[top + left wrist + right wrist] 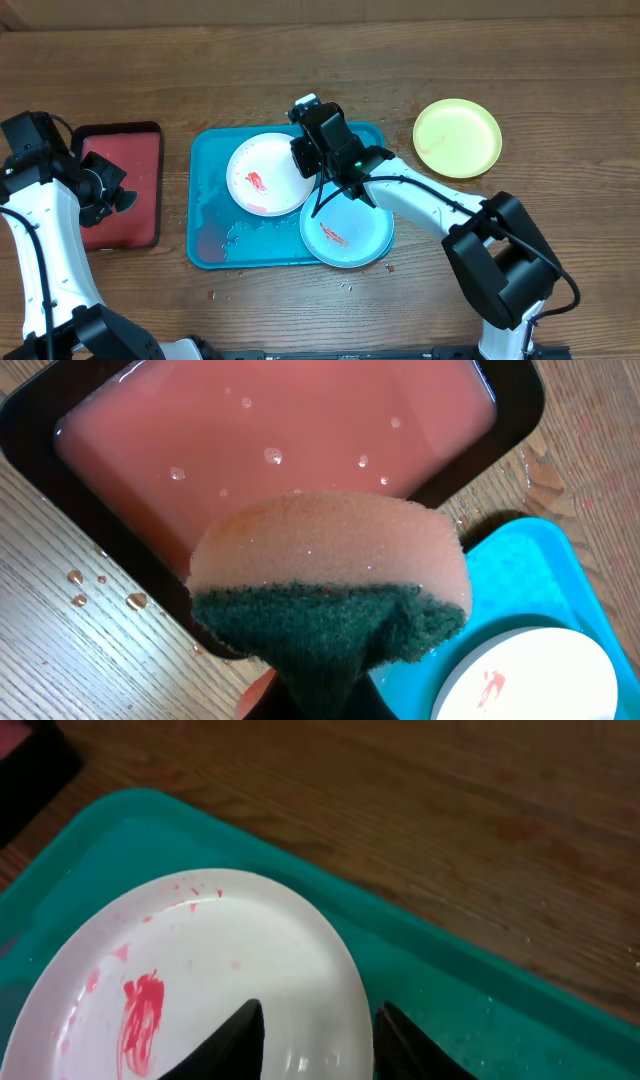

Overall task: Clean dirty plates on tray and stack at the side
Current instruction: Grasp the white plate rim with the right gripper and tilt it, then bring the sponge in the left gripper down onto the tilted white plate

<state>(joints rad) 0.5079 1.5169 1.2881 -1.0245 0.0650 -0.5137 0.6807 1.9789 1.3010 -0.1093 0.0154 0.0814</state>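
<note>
My right gripper lowers onto the rim above the turquoise tray [205, 200] next and closes, since the white plate's rim [311, 182] is still below its open fingers.
The white plate [265, 175] with a red smear lies on the turquoise tray [205, 200]. The pale mint plate [350, 235], also smeared, lies over the tray's front right corner. The yellow-green plate [457, 137] sits on the table to the right of the tray. My right gripper [312, 160] is open, its fingers [320, 1020] higher than the white plate's [200, 970] right rim above the tray [450, 980]. My left gripper [125, 197] is shut on a pink and green sponge [330, 580] over the red tray [270, 420]. Its fingertips [320, 695] are hidden by the sponge.
The dark-rimmed red tray [120, 170] holds pinkish water and stands left of the turquoise tray [510, 570]. Water drops lie on the wood beside it [105, 590]. The white plate also shows in the left wrist view [530, 680]. Suds wet the turquoise tray's front [240, 235].
</note>
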